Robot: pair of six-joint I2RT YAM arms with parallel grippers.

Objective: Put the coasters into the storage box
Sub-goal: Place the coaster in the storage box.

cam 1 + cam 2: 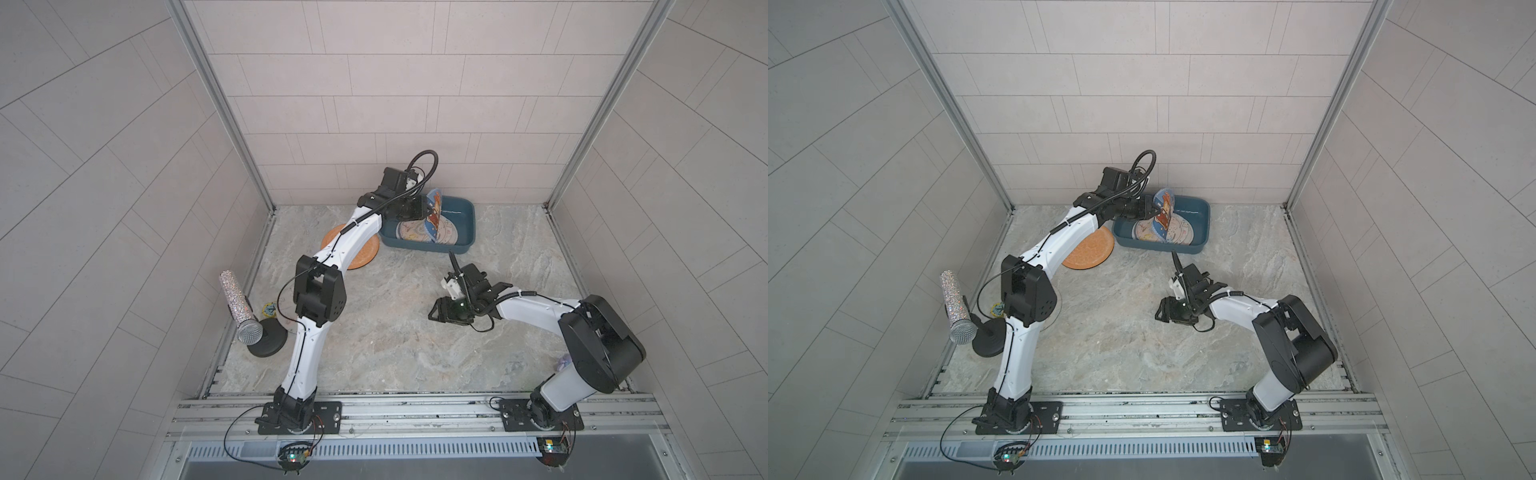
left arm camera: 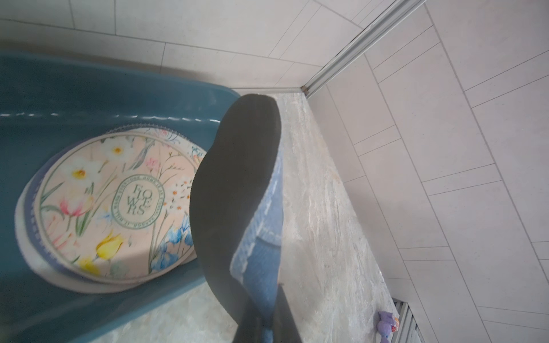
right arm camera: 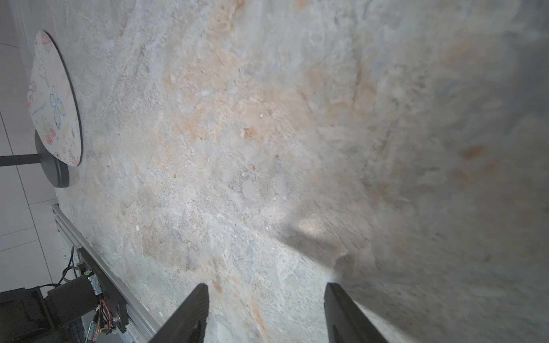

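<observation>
My left gripper lowers toward the flower-print stack (image 1: 412, 231) (image 2: 123, 208) in the teal storage box next and releases the coaster's edge, since that stack lies below my gripper.
My left gripper (image 1: 424, 209) (image 2: 267, 314) is shut on the edge of a blue cartoon-print coaster (image 1: 434, 212) (image 1: 1163, 212) with a black underside (image 2: 237, 193). It holds the coaster upright over the middle of the teal storage box (image 1: 467, 208) (image 1: 1202, 208) (image 2: 89, 95). Inside the box lies a stack of coasters (image 1: 409, 235), topped by a flower print (image 2: 113, 202). An orange coaster (image 1: 368, 255) (image 1: 1088, 253) lies left of the box, partly under the left arm. A pale butterfly-print coaster (image 3: 55, 101) lies by the microphone base. My right gripper (image 1: 434, 312) (image 3: 264, 289) hangs open and empty above the bare floor.
A glittery microphone (image 1: 237, 303) on a black round base (image 1: 268, 340) stands at the left wall. A small purple toy (image 2: 386, 325) lies near the right arm's base. Tiled walls close in the back and both sides.
</observation>
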